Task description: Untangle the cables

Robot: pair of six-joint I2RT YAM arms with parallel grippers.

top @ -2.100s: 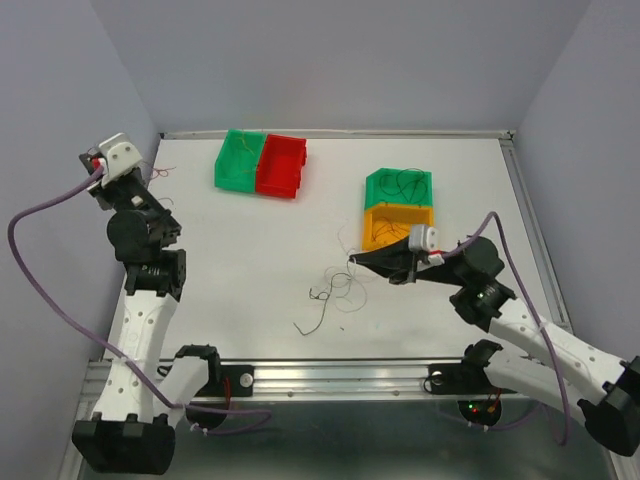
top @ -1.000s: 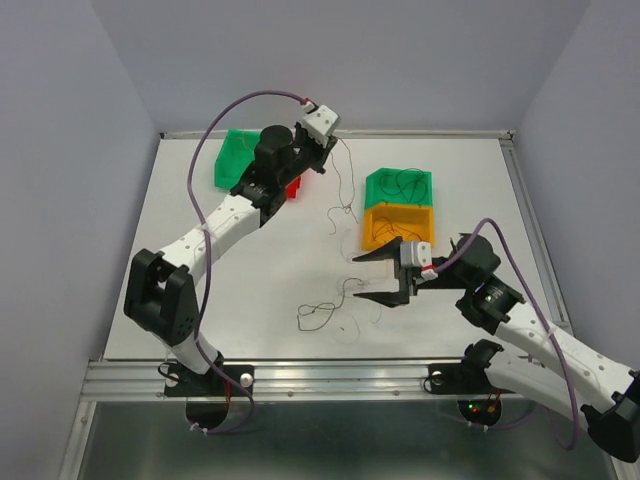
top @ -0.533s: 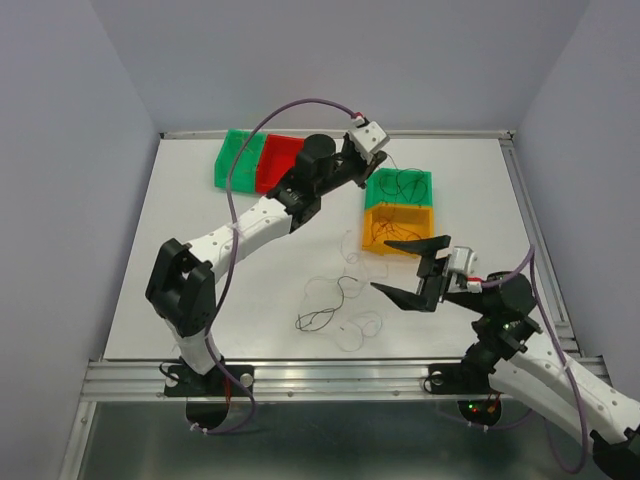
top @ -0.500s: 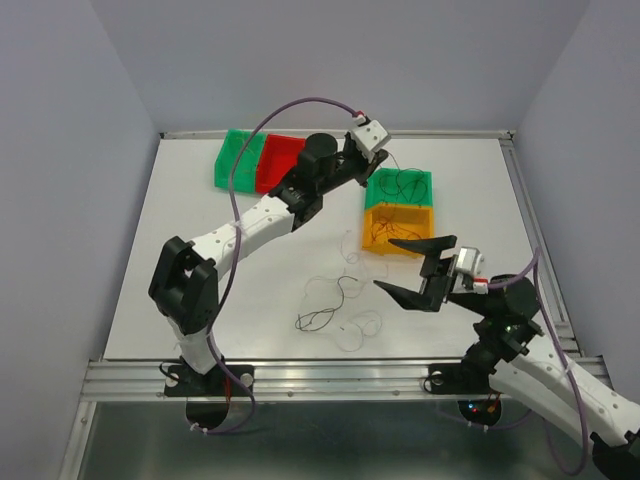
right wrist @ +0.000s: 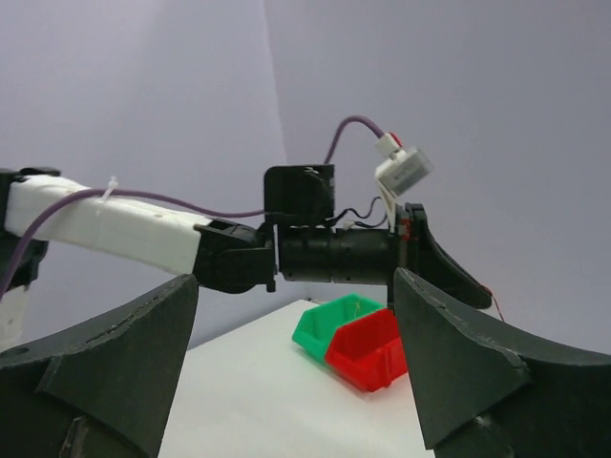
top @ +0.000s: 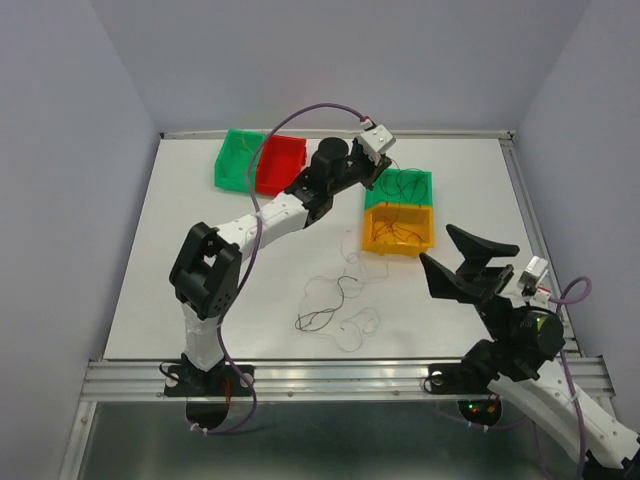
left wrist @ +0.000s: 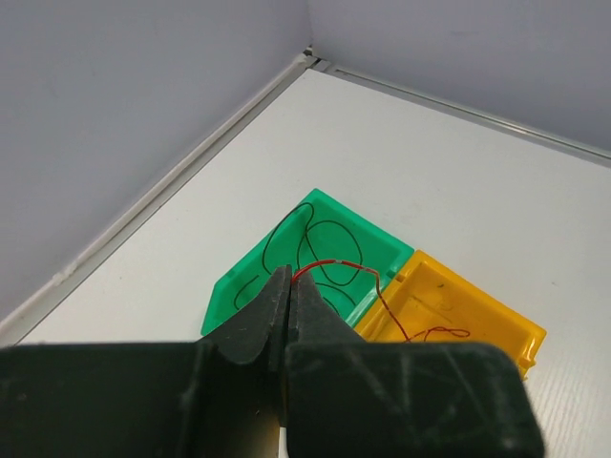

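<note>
The red cable's other part hangs over the yellow bin [top: 398,230] [left wrist: 450,316], so next I will lower my left gripper and pull it back over there to open.
The cables [top: 335,300] lie as a loose tangle of thin dark and pale strands on the white table, in front of the bins. My left gripper [top: 383,168] hangs over the green bin [top: 402,188], shut on a thin red strand [left wrist: 334,264]. That strand runs from the fingertips [left wrist: 289,277] down into the yellow bin [left wrist: 458,320]. Dark strands lie in the green bin [left wrist: 315,253]. My right gripper [top: 468,263] is raised near the front right, open and holding nothing. In the right wrist view it [right wrist: 296,281] faces the left arm.
A second pair of bins, green [top: 238,160] and red [top: 282,165], stands at the back left. The yellow bin [top: 398,228] touches the green one at the back right. Walls close the table on three sides.
My right gripper has lifted off the tangle, drawn back to the front right and opened wider. My left gripper has moved far right and come down over the green bin, still pinching the red strand.
</note>
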